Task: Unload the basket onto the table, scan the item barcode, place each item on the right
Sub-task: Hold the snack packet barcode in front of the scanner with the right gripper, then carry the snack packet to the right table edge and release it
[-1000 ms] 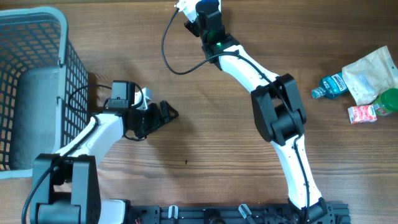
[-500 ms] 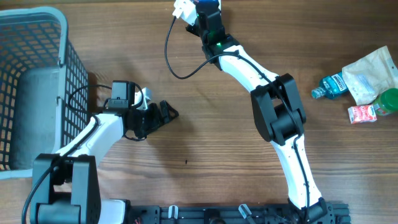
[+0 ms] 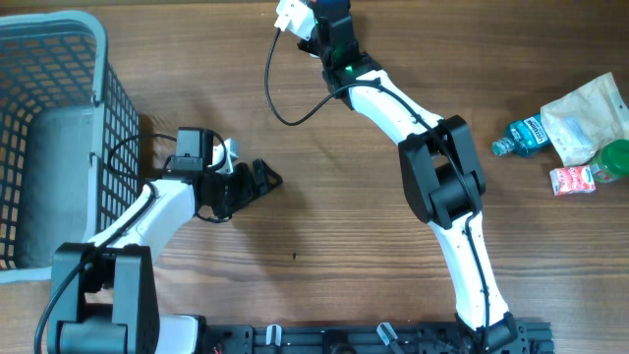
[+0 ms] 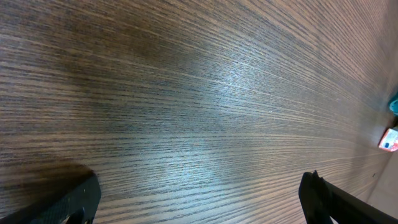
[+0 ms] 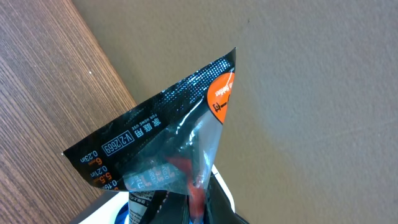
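Note:
The wood beyond the blue bottle is empty, so I will next move my right gripper to the right in the overhead view and go down to release the packet there.
The item is a clear plastic packet (image 5: 177, 134) with black and orange print. My right gripper (image 5: 200, 202) is shut on its lower end and holds it up over the table's far edge, against a beige wall. Small printed figures on its black band face the wrist camera; no barcode shows. From overhead, the right gripper (image 3: 329, 18) reaches to the top edge of the picture and the packet is hidden there. My left gripper (image 3: 263, 177) rests low over the wood at centre left, open, with nothing between its fingers (image 4: 76, 200).
A grey wire basket (image 3: 59, 59) fills the far left. At the right edge lie a blue bottle (image 3: 521, 135), a crumpled pale plastic bag (image 3: 585, 113), a small red carton (image 3: 572, 180) and a green object (image 3: 614, 157).
The right wrist has shifted slightly to the right and its cable loop has moved with it. The left arm has not moved.

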Robot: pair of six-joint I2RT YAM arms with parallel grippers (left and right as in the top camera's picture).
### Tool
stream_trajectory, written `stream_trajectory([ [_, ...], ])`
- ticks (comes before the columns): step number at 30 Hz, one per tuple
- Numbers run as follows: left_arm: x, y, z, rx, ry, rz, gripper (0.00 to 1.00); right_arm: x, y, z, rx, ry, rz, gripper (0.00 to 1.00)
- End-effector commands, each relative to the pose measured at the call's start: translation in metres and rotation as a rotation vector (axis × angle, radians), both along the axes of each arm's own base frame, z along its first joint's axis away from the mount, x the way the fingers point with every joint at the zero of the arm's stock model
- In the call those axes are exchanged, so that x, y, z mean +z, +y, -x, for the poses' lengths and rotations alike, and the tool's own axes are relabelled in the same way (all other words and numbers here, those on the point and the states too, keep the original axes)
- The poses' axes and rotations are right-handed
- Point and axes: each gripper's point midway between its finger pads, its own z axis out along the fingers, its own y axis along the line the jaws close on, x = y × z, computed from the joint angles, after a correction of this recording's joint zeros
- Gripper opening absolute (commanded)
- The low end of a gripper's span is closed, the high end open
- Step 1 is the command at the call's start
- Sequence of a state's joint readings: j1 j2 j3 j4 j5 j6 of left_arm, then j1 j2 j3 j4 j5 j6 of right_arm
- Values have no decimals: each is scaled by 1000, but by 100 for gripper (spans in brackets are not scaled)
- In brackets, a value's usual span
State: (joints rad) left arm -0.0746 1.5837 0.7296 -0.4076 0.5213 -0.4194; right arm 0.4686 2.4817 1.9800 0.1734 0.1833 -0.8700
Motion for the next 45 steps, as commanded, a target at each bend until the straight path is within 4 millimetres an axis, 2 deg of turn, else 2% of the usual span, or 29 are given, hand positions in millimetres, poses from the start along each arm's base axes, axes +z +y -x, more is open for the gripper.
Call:
stream_trajectory([
  [1,-25,19,13,18,57,-107,100,8,2,-3,22,-16,7,5],
  [6,-25,19,13,18,57,-106,100,0,0,-1,21,16,22,5],
  [15,-25,19,13,17,56,-107,100,0,-5,-2,8,6,60,5],
  [23,-25,19,13,17,56,-107,100,32,-8,-7,-22,-73,30,5],
  [27,-25,19,13,17,56,-107,100,61,-25,-8,-111,-111,21,5],
  [32,-25,19,13,17,56,-107,100,105,-78,-6,-359,-150,-47,5],
  [35,-25,19,13,17,56,-107,100,133,-111,8,-494,-135,-64,5],
  [38,-25,19,13,18,57,-107,100,153,-146,19,-613,-122,-158,5],
  [39,-25,19,13,17,56,-107,100,156,-162,22,-663,-112,-204,5],
  [41,-25,19,13,17,56,-107,100,153,-212,28,-797,-66,-338,5],
  [43,-25,19,13,18,57,-107,100,141,-254,34,-912,-22,-423,5],
  [45,-25,19,13,18,57,-107,100,119,-307,45,-1056,40,-476,5],
])
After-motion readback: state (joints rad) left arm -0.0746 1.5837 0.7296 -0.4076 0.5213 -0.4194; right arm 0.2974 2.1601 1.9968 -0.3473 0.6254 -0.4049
